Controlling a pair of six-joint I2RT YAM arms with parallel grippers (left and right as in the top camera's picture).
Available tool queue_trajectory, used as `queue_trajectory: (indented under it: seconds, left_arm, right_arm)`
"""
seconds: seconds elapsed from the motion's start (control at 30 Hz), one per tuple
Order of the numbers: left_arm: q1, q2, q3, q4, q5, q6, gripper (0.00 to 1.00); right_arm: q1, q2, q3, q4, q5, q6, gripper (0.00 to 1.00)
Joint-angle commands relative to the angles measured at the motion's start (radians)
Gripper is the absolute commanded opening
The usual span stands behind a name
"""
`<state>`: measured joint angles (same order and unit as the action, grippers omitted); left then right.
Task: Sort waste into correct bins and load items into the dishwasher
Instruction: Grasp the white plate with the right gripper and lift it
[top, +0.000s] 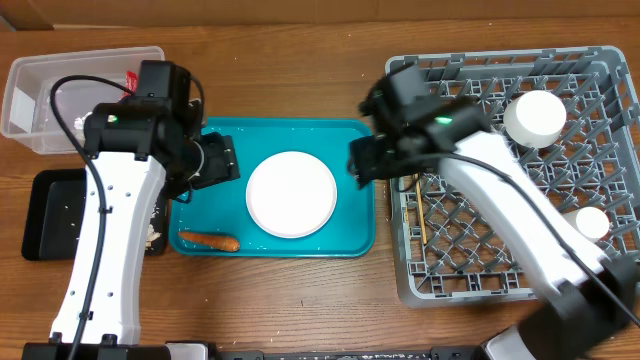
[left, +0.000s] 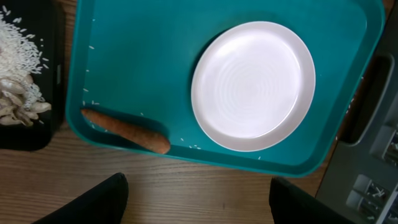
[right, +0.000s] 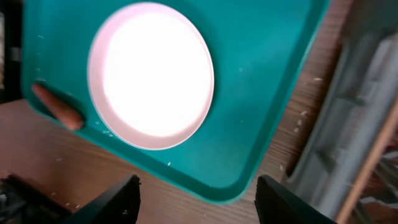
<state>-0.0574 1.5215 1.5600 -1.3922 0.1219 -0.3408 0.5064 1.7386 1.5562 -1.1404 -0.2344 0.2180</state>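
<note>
My right gripper is to move down next, toward the left in the overhead view, onto the plate's rack-side rim (top: 335, 194) (right: 211, 78), because the bare tray beside that rim leaves room for a finger.
A white round plate (top: 291, 194) lies in the middle of the teal serving tray (top: 350, 240). An orange carrot (top: 208, 240) rests along the tray's front left edge. My left gripper (top: 222, 160) hovers over the tray's left side, open and empty; its view shows the plate (left: 253, 86), the carrot (left: 127, 130) and bare wood between the fingers (left: 93, 205). Over the tray's right edge my right gripper (top: 364, 160) is open too, holding nothing; its view shows the plate (right: 151, 74) and the carrot (right: 57, 107). The grey dishwasher rack (top: 470, 280) holds two white bowls (top: 534, 117) and a chopstick (top: 421, 215).
A clear tub (top: 40, 110) with a red-and-white wrapper (top: 130, 78) stands at the back left. In front of it, the black tray (top: 50, 215) holds rice (left: 18, 43) and beige scraps (left: 18, 102). The rack's wall (right: 367, 106) sits close to the teal tray's right edge.
</note>
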Motion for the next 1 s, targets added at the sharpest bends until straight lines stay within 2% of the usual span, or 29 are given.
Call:
queue_trajectory:
  seconds: [0.0,0.27,0.4,0.43,0.5,0.67,0.83,0.97]
  left_arm:
    - [0.006,0.001,0.009,0.002,-0.006,0.016,0.75]
    - [0.006,0.001,0.008,0.007,-0.006,0.016,0.76]
    - [0.006,0.001,0.008,0.008,-0.007,0.016,0.76]
    - [0.006,0.001,0.008,0.008,-0.006,0.016,0.76]
    - [0.006,0.001,0.008,0.008,-0.006,0.016,0.76]
    - [0.006,0.001,0.008,0.008,-0.006,0.016,0.76]
    - [0.006,0.001,0.008,0.008,-0.007,0.016,0.76]
    - [0.006,0.001,0.008,0.009,-0.022,0.016,0.76]
  right_arm:
    - [0.031,0.099,0.007,0.018,-0.004,0.053,0.62]
    - [0.095,0.329,0.007,0.098,-0.011,0.098,0.61]
    - [0.107,0.404,0.007,0.131,-0.011,0.101,0.54]
    - [0.108,0.417,0.007,0.136,-0.011,0.101,0.50]
    - [0.108,0.430,0.007,0.145,-0.010,0.101,0.34]
    - [0.093,0.424,0.021,0.155,0.015,0.101,0.04]
    - [0.034,0.373,0.105,0.044,0.096,0.101,0.04]
    - [-0.024,0.258,0.201,-0.043,0.237,0.100,0.04]
